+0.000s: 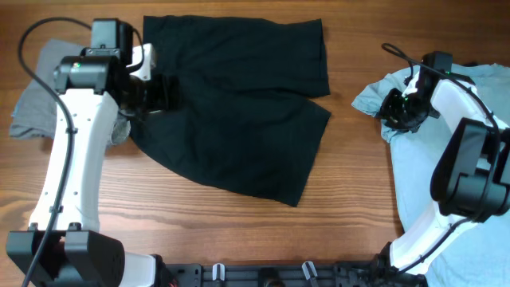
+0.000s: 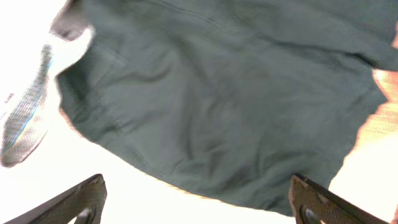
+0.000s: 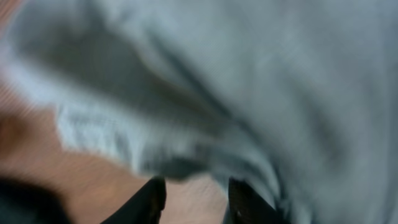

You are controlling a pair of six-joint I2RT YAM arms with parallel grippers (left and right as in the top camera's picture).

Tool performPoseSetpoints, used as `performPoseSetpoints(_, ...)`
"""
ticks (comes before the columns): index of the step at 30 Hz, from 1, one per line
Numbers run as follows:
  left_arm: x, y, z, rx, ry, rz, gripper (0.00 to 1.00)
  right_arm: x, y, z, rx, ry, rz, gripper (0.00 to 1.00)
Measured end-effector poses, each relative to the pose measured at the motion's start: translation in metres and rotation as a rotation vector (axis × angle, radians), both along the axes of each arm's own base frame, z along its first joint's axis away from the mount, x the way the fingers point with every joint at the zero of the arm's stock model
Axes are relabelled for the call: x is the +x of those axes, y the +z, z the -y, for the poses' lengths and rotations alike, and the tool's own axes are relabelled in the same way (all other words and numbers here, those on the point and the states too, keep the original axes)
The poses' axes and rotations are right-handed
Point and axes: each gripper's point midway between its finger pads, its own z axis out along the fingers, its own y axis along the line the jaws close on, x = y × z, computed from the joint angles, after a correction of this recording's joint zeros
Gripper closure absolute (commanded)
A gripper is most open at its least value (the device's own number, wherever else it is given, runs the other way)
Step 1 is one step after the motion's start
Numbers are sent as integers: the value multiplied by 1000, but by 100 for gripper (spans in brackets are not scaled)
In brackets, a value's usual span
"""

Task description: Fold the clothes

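Next, my left gripper moves down and back onto the black shorts' near corner (image 1: 139, 142) beside the grey shorts (image 1: 36, 104), because its open fingers hover above the cloth.
The black shorts (image 1: 239, 104) lie spread flat in the middle of the table; in the left wrist view (image 2: 236, 93) they look dark green-grey. My left gripper (image 1: 167, 92) hovers over their left edge, fingers wide open and empty (image 2: 199, 202). The grey shorts (image 1: 36, 104) lie crumpled at the far left, partly under the left arm. The light blue T-shirt (image 1: 370, 96) lies bunched at the right. My right gripper (image 1: 396, 108) sits at its left edge. In the right wrist view its fingers (image 3: 198, 200) are apart over bare wood, with the shirt's hem (image 3: 249, 81) just beyond the tips.
The wooden table (image 1: 351, 199) shows in front of the shorts and between them and the T-shirt. A strip of grey fabric (image 2: 25, 124) shows at the left of the left wrist view. Both arm bases stand at the near edge.
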Motion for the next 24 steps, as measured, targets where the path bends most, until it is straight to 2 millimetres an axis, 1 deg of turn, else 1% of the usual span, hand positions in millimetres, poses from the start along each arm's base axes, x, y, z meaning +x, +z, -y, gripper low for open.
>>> performPoseSetpoints(1, -1, -1, -6, 4, 19, -9, 5, 0, 6, -6, 12, 24, 12, 39)
performPoseSetpoints(2, -3, -2, -13, 7, 41, -19, 5, 2, 17, -15, 21, 60, 43, 32)
performPoseSetpoints(4, -8, -3, -30, 14, 101, -45, 4, 8, 41, -34, 25, 129, 113, 23)
performPoseSetpoints(5, -11, -4, -40, 16, 135, -57, 3, 11, 54, -51, 29, 177, 154, 20)
performPoseSetpoints(7, -13, -5, -48, 21, 159, -63, 2, 14, 59, -68, 28, 230, 181, 19)
performPoseSetpoints(8, -14, -5, -50, 23, 168, -68, 2, 17, 58, -79, 22, 262, 189, 19)
performPoseSetpoints(10, -16, -5, -51, 22, 172, -75, 2, 19, 52, -94, 20, 301, 190, 19)
performPoseSetpoints(11, -17, -5, -51, 22, 172, -80, 1, 23, 41, -105, 21, 329, 190, 19)
performPoseSetpoints(15, -21, -6, -50, 21, 172, -99, 1, 24, 14, -119, 26, 363, 151, 20)
performPoseSetpoints(16, -21, -6, -50, 21, 172, -99, 0, 21, 6, -122, 29, 371, 131, 24)
performPoseSetpoints(17, -21, -6, -50, 21, 172, -99, 0, 19, -1, -126, 31, 381, 113, 37)
performPoseSetpoints(18, -21, -6, -50, 21, 172, -99, 0, 21, 0, -129, 29, 385, 122, 54)
performPoseSetpoints(19, -21, -6, -50, 21, 172, -99, 0, 21, -1, -132, 28, 397, 124, 63)
performPoseSetpoints(20, -21, -6, -50, 21, 172, -98, 0, 20, -4, -139, 30, 409, 117, 89)
performPoseSetpoints(21, -21, -6, -50, 21, 172, -99, 0, 18, -7, -142, 32, 420, 110, 96)
performPoseSetpoints(24, -21, -6, -51, 22, 172, -98, 0, 18, -13, -140, -2, 409, 94, 96)
